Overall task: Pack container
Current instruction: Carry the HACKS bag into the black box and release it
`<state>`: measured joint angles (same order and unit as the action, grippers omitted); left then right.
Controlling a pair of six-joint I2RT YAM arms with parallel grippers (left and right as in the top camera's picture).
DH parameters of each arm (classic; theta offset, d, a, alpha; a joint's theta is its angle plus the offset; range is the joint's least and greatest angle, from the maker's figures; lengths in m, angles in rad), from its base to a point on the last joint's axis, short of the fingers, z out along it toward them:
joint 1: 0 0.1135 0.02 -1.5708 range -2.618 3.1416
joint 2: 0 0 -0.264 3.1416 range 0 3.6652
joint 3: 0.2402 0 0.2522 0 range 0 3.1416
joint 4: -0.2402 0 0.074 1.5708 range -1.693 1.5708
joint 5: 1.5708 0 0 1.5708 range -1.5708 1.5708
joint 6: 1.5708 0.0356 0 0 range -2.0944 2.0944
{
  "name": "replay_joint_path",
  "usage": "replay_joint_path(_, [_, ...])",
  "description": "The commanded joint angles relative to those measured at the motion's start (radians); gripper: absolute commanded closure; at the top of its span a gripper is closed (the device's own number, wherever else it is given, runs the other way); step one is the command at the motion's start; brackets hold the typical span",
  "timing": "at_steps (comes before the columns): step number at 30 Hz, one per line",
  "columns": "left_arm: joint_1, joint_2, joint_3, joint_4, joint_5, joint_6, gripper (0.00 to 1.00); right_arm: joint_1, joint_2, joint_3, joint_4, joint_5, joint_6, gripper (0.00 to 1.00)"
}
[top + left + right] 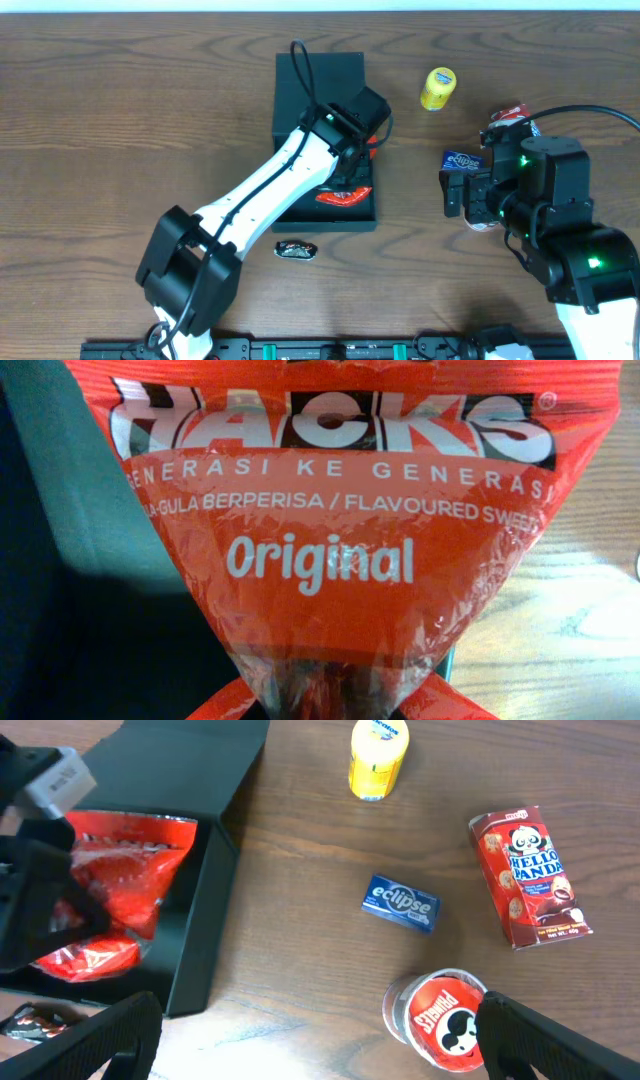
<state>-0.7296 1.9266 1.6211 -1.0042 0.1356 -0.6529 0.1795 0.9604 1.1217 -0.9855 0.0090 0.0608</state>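
My left gripper lowers the red Hacks candy bag point(340, 510) deeper between the container's sides next, as the bag still hangs high.
The container is a dark box point(364, 217) with its flat lid point(320, 85) folded back, at the table's middle. It also shows in the right wrist view point(195, 950) and in the left wrist view point(60, 560). My left gripper point(356, 165) reaches over it. Its black fingers point(335, 705) are shut on a red Hacks candy bag point(340, 510), which hangs in the box point(345, 196) point(110, 890). My right gripper point(468, 195) is open and empty point(320, 1055), high over the table right of the box, a small Pringles can point(437, 1020) below it.
On the table right of the box are a yellow bottle point(438, 88) point(378, 755), a blue Eclipse tin point(462, 159) point(400, 903) and a Hello Panda box point(510, 115) point(527, 877). A small dark wrapper point(296, 250) lies in front of the box.
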Motion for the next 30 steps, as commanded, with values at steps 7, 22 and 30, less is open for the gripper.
replay_joint_path(7, [-0.004, 0.085, 0.02, 0.023, 0.011, -0.077, 0.94, -0.002, 0.0, -0.004, -0.003, 0.01, 0.013, 0.01])
replay_joint_path(22, [-0.004, 0.146, 0.019, 0.011, -0.024, -0.115, 0.94, -0.002, 0.0, -0.004, -0.006, 0.01, 0.013, 0.01])
replay_joint_path(30, [-0.004, 0.146, 0.019, 0.008, -0.023, -0.159, 0.94, -0.002, 0.0, -0.004, -0.006, 0.01, 0.013, 0.01])
